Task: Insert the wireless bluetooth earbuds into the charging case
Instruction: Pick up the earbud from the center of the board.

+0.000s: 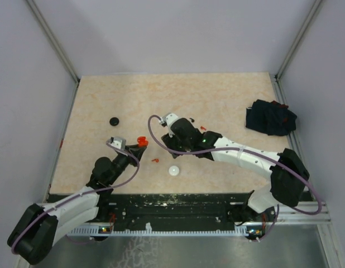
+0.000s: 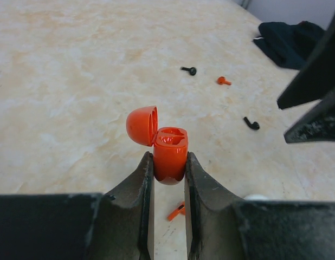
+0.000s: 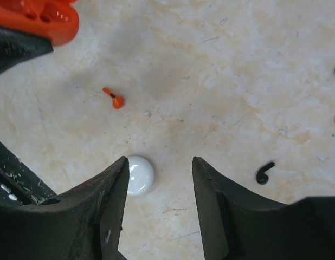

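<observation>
The nearer red-orange earbud's round head (image 1: 156, 160) (image 3: 118, 102) is below toward the case, so the robot's right gripper will next move down onto it, to the left in the top view.
My left gripper (image 2: 168, 165) is shut on an open red-orange charging case (image 2: 171, 153), held upright above the table with its lid (image 2: 141, 125) tipped left; the case also shows in the top view (image 1: 142, 140). One red-orange earbud (image 3: 114, 99) lies on the table under the case. My right gripper (image 3: 158, 173) is open and empty, hovering over the table beside a white disc (image 3: 138, 174). A black earbud (image 3: 264, 173) lies to its right. More buds lie farther off: black (image 2: 189, 70), red-orange (image 2: 224, 81), black (image 2: 251, 124). No white buds show.
A black disc (image 1: 113, 120) lies at the left middle of the table. A dark navy cloth bundle (image 1: 270, 117) sits at the far right. The white disc (image 1: 173, 171) is near the front edge. The right arm (image 1: 239, 156) stretches across the table's right half.
</observation>
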`<state>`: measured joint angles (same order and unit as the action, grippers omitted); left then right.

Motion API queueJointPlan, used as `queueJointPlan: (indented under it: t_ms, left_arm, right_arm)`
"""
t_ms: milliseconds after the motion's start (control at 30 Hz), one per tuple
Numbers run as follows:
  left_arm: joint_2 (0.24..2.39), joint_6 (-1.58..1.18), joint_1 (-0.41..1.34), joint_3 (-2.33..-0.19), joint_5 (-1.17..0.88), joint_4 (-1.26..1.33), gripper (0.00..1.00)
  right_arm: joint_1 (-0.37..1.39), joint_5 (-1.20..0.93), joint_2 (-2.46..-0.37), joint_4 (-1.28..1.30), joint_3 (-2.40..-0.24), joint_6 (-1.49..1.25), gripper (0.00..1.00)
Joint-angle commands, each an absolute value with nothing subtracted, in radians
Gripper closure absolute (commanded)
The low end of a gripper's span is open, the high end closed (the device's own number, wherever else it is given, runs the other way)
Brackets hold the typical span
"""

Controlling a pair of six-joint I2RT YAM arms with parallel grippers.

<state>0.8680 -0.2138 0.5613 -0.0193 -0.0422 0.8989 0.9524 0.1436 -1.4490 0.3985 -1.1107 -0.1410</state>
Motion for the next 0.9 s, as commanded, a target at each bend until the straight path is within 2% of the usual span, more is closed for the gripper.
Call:
queueJointPlan:
  t_ms: [0, 67, 400, 867]
  left_arm:
    - [0.809, -0.254, 0.508, -0.033, 0.018, 0.685, 1.0]
    - [0.808, -0.268, 0.471, -0.031, 0.003, 0.656, 1.0]
    - [0.813, -0.292, 0.372, -0.011, -0.023, 0.655, 1.0]
    - [0.805, -0.31, 0.339, 0.034, -0.057, 0.73, 1.0]
  right_arm:
    - [0.948, 0.024, -1.484, 0.229, -1.065, -0.168, 0.49]
    - [0.95, 0.003, -1.525, 0.189, -1.06, -0.181, 0.49]
    - [1.066, 0.164, -1.74, 0.063, -1.086, -0.185, 0.53]
    - [1.095, 0.19, -1.871, 0.023, -1.14, -0.214, 0.59]
